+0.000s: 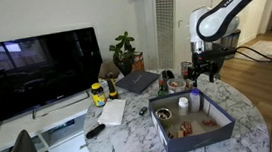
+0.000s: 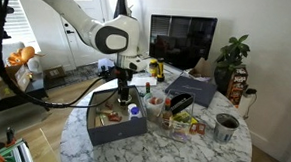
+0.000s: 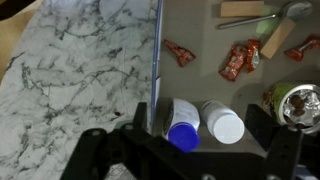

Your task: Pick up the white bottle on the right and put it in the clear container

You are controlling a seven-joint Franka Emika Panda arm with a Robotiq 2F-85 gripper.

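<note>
The white-capped bottle stands close beside the bottle's blue cap (image 2: 134,109) (image 3: 183,136) below. So next I need to turn my gripper and lower the fingertips around that blue cap.
The white bottle (image 3: 222,122) has a white cap and stands inside the dark blue-grey tray (image 3: 200,40). Next to it is a white bottle with a blue cap (image 3: 181,128), which stands upright near the tray wall. My gripper (image 3: 200,128) is open above them, with both bottles between its fingers. In both exterior views the gripper (image 1: 205,76) (image 2: 122,94) hangs over the tray (image 1: 204,132) (image 2: 108,135). The white bottle shows small in an exterior view (image 1: 195,99). What looks like the clear container (image 1: 166,80) stands on the table just outside the tray, too small to be sure.
The tray also holds red candy wrappers (image 3: 238,58), wooden blocks (image 3: 245,8) and a shiny round tin can (image 3: 300,105). On the marble table are a yellow-labelled jar (image 1: 97,93), a dark box lid (image 1: 137,82) and a metal cup (image 2: 226,125). A TV (image 1: 35,71) and a plant (image 1: 125,53) stand behind.
</note>
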